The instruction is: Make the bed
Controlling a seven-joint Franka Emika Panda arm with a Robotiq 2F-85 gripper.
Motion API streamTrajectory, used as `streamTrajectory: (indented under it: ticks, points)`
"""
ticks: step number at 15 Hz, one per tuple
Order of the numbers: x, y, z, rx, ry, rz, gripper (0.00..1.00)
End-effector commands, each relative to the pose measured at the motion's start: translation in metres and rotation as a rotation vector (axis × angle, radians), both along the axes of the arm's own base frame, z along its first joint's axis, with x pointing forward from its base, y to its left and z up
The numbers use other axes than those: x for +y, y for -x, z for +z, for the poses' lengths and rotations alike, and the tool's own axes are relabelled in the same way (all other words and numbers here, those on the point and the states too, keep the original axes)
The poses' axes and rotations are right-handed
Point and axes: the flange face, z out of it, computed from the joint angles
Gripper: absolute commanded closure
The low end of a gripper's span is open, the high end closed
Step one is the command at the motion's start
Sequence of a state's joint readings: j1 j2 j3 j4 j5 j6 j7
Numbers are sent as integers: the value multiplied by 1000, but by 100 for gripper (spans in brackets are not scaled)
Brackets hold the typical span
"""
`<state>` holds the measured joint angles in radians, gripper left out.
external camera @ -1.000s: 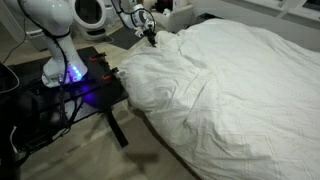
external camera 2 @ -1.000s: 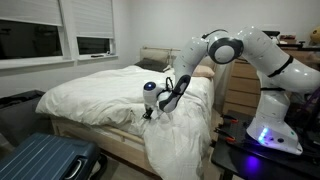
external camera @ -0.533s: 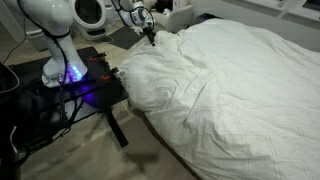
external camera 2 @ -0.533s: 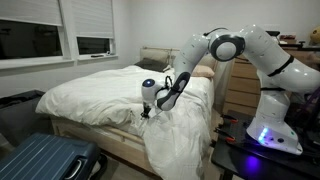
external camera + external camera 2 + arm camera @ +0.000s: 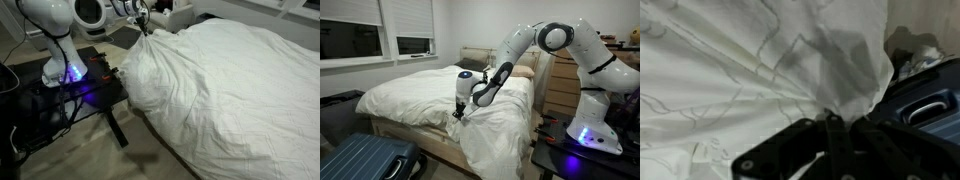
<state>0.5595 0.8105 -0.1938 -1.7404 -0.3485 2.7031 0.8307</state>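
Observation:
Next, my gripper pulls the bunched corner away from the bed, past its edge toward the blue suitcase (image 5: pixel 892 92), since loose folds still crease the duvet.
The bed (image 5: pixel 250 90) fills most of both exterior views, covered by a puffy white duvet (image 5: pixel 410 90). My gripper (image 5: pixel 457 113) is at the bed's side edge, shut on a pinch of the duvet (image 5: pixel 825 95) and holding it lifted, so folds fan out from the jaws. In an exterior view the gripper (image 5: pixel 146 27) sits at the top of a raised fabric peak. In the wrist view the black jaws (image 5: pixel 830 125) are closed with white cloth bunched between them.
A black metal-legged table (image 5: pixel 75 95) with blue-glowing electronics holds the robot base beside the bed. A blue suitcase (image 5: pixel 360 160) lies on the floor by the bed's foot. A wooden dresser (image 5: pixel 560 85) and pillows (image 5: pixel 525 72) stand at the head end.
My gripper has risen and shifted along the bed's edge, pulling the pinched duvet up into a taller peak.

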Motion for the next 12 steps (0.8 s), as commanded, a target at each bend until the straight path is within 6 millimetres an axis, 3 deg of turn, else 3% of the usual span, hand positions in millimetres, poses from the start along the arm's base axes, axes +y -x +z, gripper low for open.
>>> streamTrajectory:
  ticks: [1,5,12]
  points:
    - [47,29,34,60,-96,111,99]
    - [80,54,43,123,-140,218,99]
    - [93,64,68,179,-199,334,99]
